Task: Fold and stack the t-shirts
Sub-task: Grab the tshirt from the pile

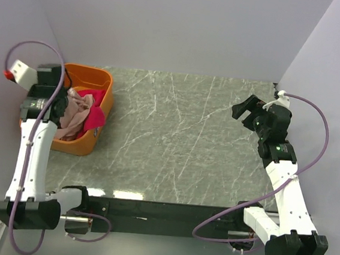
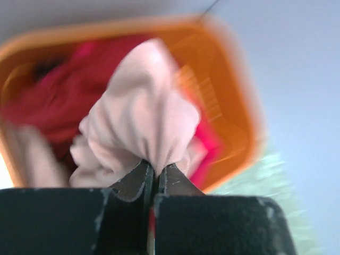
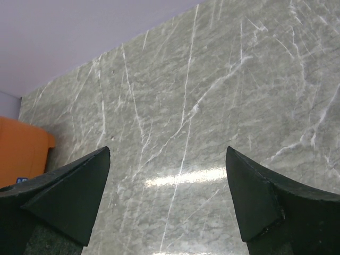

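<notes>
Next, the left gripper rises above the orange tub [image 1: 103,102], swings over the far tabletop [image 1: 149,96] beside the tub, then releases the fold from high up, as the marble is bare.
The t-shirts lie bunched in an orange tub [image 1: 103,102] at the table's far left. A dusty pink t-shirt [image 1: 75,109] lies on top of a magenta t-shirt [image 1: 95,118]. In the left wrist view my left gripper [image 2: 156,168] is shut on a fold of the pink t-shirt [image 2: 143,114], which rises in a peak from the pile. A dark red t-shirt [image 2: 64,101] lies beneath it. My right gripper [image 1: 241,110] hovers open over bare table at the right, fingers [image 3: 79,186] wide apart with nothing between them.
The orange tub [image 2: 228,90] stands close to the left wall. Grey marble tabletop [image 1: 181,134] spans the middle. Lilac walls close the back and both sides. A dark bar with cables runs along the near edge between the arm bases.
</notes>
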`<state>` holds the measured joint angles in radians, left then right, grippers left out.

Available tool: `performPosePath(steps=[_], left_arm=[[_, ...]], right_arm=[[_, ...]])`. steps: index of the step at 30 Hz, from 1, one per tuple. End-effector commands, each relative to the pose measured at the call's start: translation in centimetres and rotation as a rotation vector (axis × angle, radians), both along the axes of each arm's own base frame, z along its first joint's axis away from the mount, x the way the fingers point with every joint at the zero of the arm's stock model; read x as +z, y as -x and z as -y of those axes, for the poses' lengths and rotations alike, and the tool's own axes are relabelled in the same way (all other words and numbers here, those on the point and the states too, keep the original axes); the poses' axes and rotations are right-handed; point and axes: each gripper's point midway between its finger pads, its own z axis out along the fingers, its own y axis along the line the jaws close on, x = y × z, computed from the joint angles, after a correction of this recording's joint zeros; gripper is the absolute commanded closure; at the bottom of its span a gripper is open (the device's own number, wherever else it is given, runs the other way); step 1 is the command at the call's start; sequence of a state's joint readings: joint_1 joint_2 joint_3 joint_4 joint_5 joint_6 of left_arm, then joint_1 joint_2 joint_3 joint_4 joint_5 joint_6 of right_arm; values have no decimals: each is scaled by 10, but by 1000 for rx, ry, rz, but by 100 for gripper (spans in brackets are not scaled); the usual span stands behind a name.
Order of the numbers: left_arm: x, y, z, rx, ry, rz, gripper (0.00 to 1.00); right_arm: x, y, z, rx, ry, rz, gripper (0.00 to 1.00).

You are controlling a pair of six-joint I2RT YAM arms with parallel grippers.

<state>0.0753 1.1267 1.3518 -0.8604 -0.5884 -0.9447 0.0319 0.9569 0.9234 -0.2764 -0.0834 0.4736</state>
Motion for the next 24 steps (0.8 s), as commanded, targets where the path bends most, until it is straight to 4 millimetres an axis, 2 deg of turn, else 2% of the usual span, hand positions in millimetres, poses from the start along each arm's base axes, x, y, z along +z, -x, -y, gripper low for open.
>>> performPosePath(steps=[1, 2, 5, 6, 7, 9, 11, 15, 18, 19, 20, 21, 22, 23, 24], left_arm=[[122, -6, -14, 20, -135, 341, 99], [148, -5, -18, 43, -156, 384, 99], [190, -12, -20, 24, -219, 457, 99], [198, -17, -15, -23, -249, 465, 99], [219, -23, -11, -56, -270, 537, 99], [240, -33, 3, -157, -306, 588, 99], [268, -36, 7, -179, -331, 657, 99], [309, -47, 19, -252, -377, 758, 99], [333, -66, 60, -489, -379, 864, 99], [329, -80, 92, -647, -364, 878, 99], [330, -85, 108, -706, -362, 892, 99], [328, -92, 115, -726, -385, 883, 99], [315, -109, 160, -828, -359, 861, 99], [323, -111, 167, -784, -387, 860, 99], [322, -116, 183, -806, -442, 839, 99]], right_arm=[[11, -2, 0, 14, 13, 54, 5], [11, -2, 0, 16, 12, 58, 5], [12, -3, -3, 33, 12, 68, 5], [11, -3, -4, 35, 8, 66, 5], [10, -4, -4, 39, 8, 65, 6], [9, -4, -6, 46, 6, 65, 6], [10, -4, -6, 47, 6, 68, 6], [9, -6, -6, 42, -1, 70, 6], [9, -8, -7, 45, -3, 76, 6], [7, -9, -6, 41, -4, 76, 6], [6, -10, -6, 39, -6, 77, 6], [3, -12, -6, 37, -7, 70, 6], [2, -13, -6, 34, -11, 64, 6], [0, -13, -5, 32, -12, 55, 6], [-3, -14, -6, 33, -10, 42, 6]])
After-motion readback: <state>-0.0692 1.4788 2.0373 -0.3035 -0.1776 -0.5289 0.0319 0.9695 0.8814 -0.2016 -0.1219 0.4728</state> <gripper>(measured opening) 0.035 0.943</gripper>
